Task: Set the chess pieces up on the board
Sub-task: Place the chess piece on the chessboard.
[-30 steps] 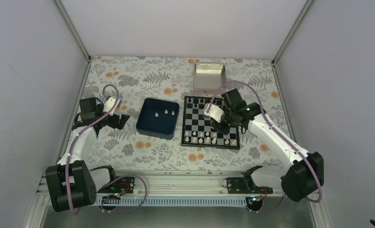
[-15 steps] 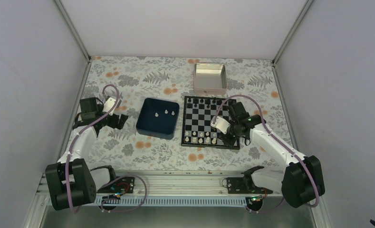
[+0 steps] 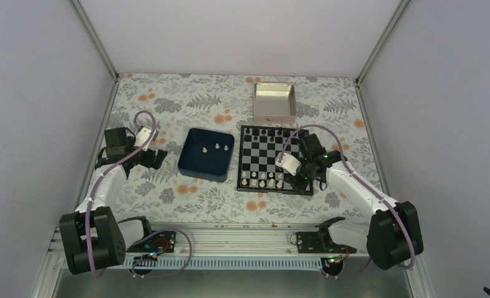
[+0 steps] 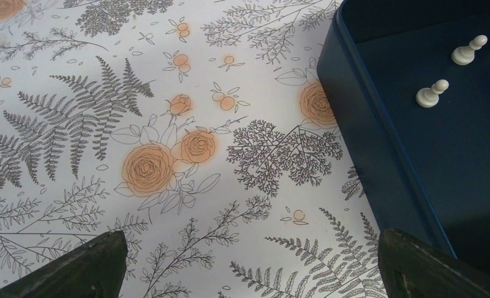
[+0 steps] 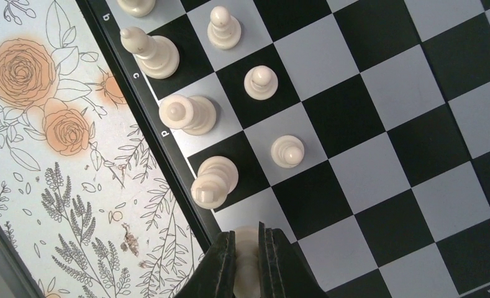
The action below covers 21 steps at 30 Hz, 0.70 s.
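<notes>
The light edge-row square [image 5: 256,226] next to the tall white piece [image 5: 214,181] is still empty, so I will lower my right gripper onto it next and let go of the white piece there.
The board [image 3: 271,152] lies right of centre, with several white chess pieces [image 3: 262,180] along its near rows. My right gripper [image 3: 298,179] is low over the near right part of the board. In the right wrist view the right gripper [image 5: 247,232] is shut on a white piece [image 5: 248,273], held over a light square of the edge row beside a tall white piece [image 5: 214,181]. Pawns [image 5: 287,151] stand one row in. My left gripper [image 3: 158,157] hangs open over the tablecloth, and its fingers [image 4: 87,270] hold nothing.
A dark blue tray [image 3: 195,166] left of the board holds three white pieces [image 3: 217,146]; its wall [image 4: 366,130] is just right of the left gripper. A silver tin [image 3: 274,102] stands behind the board. Black pieces [image 3: 264,132] stand on the far row.
My right gripper came from the middle of the board down to its near right part with the white piece, then held almost still. The left arm has not moved.
</notes>
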Available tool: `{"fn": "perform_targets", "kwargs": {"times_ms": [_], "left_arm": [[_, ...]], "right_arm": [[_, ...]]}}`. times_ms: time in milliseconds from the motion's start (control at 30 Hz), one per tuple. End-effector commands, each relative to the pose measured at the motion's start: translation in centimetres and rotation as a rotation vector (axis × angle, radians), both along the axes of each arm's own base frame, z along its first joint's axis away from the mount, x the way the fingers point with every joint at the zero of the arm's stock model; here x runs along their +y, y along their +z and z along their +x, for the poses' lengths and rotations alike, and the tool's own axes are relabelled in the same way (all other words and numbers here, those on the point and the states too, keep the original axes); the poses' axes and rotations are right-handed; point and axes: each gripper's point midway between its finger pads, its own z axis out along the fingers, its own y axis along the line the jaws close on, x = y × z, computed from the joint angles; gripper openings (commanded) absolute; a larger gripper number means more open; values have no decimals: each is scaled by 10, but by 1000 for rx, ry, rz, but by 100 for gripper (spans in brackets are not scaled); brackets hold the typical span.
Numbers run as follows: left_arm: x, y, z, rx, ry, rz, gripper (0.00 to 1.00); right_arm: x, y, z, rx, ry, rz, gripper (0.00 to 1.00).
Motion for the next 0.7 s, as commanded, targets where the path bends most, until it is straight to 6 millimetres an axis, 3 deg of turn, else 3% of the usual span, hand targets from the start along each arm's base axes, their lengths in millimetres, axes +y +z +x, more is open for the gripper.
{"fn": "perform_targets", "kwargs": {"times_ms": [0, 667], "left_arm": [[0, -1, 1, -7, 4, -9, 100], [-1, -3, 0, 1, -1, -14, 100]], "right_arm": [[3, -6, 0, 20, 13, 24, 4], [1, -23, -4, 106, 8, 6, 4]]}}
